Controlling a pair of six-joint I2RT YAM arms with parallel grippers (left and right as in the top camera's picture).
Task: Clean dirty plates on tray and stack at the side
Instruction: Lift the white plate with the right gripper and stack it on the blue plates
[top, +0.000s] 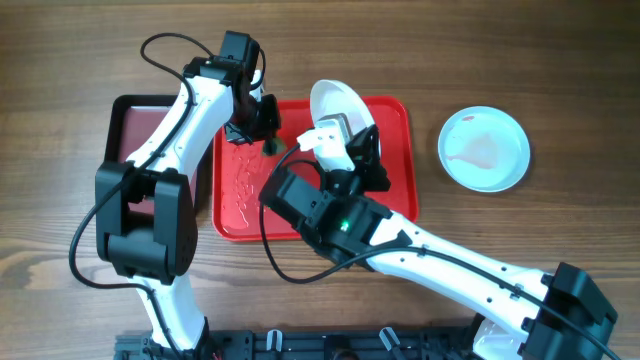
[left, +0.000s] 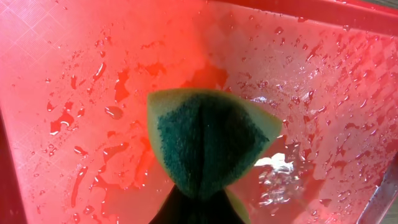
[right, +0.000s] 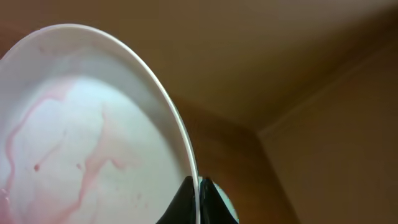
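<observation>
Next, my right gripper will swing the white plate past the tray's edge, then lower it level onto the pale blue plate beside the tray.
The red tray lies mid-table, its wet floor streaked with red sauce. My right gripper is shut on the rim of a white plate and holds it tilted up over the tray's far part. In the right wrist view the plate shows faint pink smears, its rim between my fingers. My left gripper is shut on a yellow-and-green sponge, held close above the tray's left part. A pale blue plate lies on the table right of the tray. A third plate is not in view.
A narrower dark-rimmed maroon tray lies left of the red tray, partly under my left arm. The wooden table surrounds both. A black rail runs along the near edge.
</observation>
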